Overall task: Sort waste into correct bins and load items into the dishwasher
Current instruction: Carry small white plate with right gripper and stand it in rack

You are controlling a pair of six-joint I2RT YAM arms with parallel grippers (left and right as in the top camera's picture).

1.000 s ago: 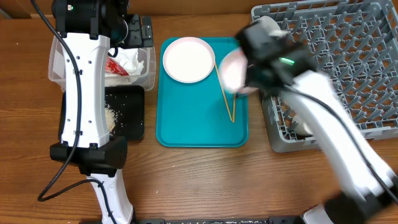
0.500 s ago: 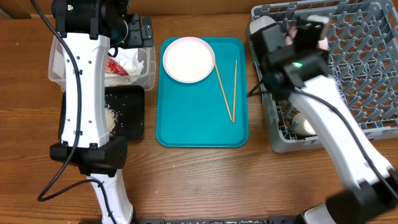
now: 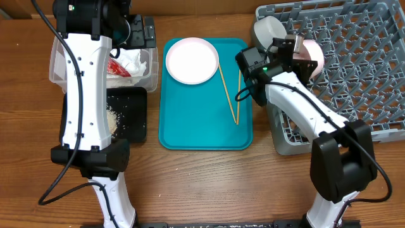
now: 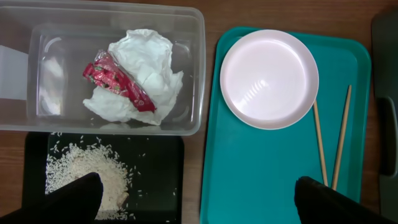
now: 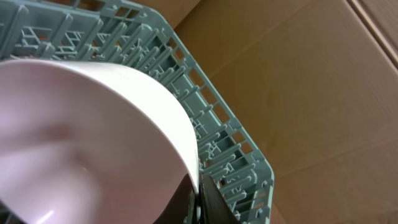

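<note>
The dish (image 5: 93, 137), on edge, is still above the pegs, so my right gripper will next lower it among the grey dish rack's wires beside the white bowl.
My right gripper (image 5: 199, 193) is shut on the rim of a smaller pinkish-white dish (image 5: 93, 137), held on edge over the left part of the grey dish rack (image 3: 361, 69); the dish also shows in the overhead view (image 3: 311, 57). My left gripper (image 4: 199, 202) is open and empty, high above the gap between the black tray (image 4: 168, 180) and the teal tray. The large plate (image 3: 192, 60) and two chopsticks (image 3: 229, 95) lie on the teal tray. The clear tub (image 4: 198, 74) holds the red wrapper (image 4: 115, 81) and white napkin (image 4: 146, 56). Rice (image 4: 87, 174) lies in the black tray.
The teal serving tray (image 3: 202, 123) sits mid-table between the bins and the rack. A white bowl (image 3: 269, 28) stands at the rack's far left corner, and another white piece (image 3: 309, 126) lies at its near left. The left arm (image 3: 82, 95) stands over the bins.
My right arm carried the dish from above the teal tray's right edge rightward over the rack. The left arm has not moved.
</note>
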